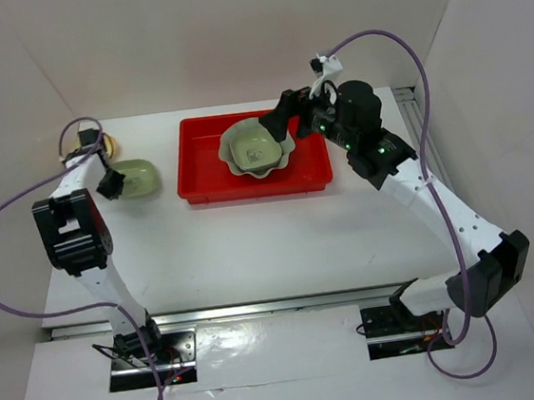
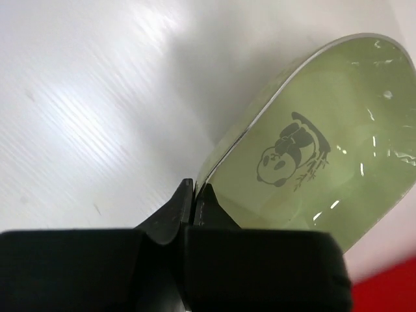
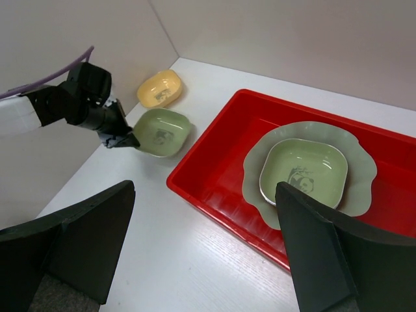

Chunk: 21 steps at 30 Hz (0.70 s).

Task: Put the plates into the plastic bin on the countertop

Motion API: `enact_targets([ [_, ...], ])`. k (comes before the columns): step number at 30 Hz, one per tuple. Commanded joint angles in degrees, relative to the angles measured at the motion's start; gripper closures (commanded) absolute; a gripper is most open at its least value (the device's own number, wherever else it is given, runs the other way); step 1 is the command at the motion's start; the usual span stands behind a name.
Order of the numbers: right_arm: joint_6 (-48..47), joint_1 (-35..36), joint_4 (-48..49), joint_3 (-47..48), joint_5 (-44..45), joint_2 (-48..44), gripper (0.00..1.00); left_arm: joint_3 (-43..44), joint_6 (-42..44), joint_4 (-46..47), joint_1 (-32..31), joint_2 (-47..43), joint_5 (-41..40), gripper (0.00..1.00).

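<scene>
I will next lift the dish in my left gripper over the side of the bin and lower it onto a matching small green dish (image 1: pixel 255 149) in the scalloped dish.
My left gripper (image 1: pixel 112 186) is shut on the left rim of a small green dish (image 1: pixel 138 178), left of the red plastic bin (image 1: pixel 203 159) on the white countertop (image 1: pixel 253 249). In the left wrist view the jaws (image 2: pixel 194 195) pinch that panda-printed dish (image 2: pixel 325 169) by its edge. I cannot tell if it touches the counter. The large pale green scalloped dish (image 3: pixel 260 195) lies in the bin (image 3: pixel 214 175) with another small green dish (image 3: pixel 303 170) inside it. A yellow dish (image 3: pixel 160 88) sits in the far left corner. My right gripper (image 3: pixel 205 247) is open and empty above the bin's right part (image 1: pixel 276 123).
White walls close in the countertop at the back and both sides. The left arm's purple cable (image 1: pixel 2 228) loops along the left wall. A metal rail (image 1: pixel 411 118) runs along the right edge. The bin's corner shows in the left wrist view (image 2: pixel 390 289).
</scene>
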Motion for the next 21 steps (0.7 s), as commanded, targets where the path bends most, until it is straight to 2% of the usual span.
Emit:
enact_targets([
  [1, 1.06, 1.33, 0.62, 2.57, 3.51, -1.97, 0.05, 4.19, 3.23, -7.47, -6.96, -8.03, -5.52, 1.0],
  [6, 1.06, 1.95, -1.23, 0.11, 7.72, -6.27, 0.05, 3.6, 4.72, -4.68, -8.37, -21.74, 3.79, 1.0],
  [11, 1.06, 1.95, -1.76, -3.4, 8.79, -9.19, 0.05, 5.52, 3.59, -4.65, -12.68, -27.13, 2.49, 1.0],
  [15, 1.58, 1.95, -2.29, -4.11, 10.2, -10.42, 0.05, 7.45, 2.45, -1.85, -17.24, -26.09, 6.0, 1.0],
  [21, 3.35, 1.95, -2.29, -6.75, 12.49, -13.32, 0.05, 10.7, -4.84, 3.16, -29.63, -18.89, 2.95, 1.0],
])
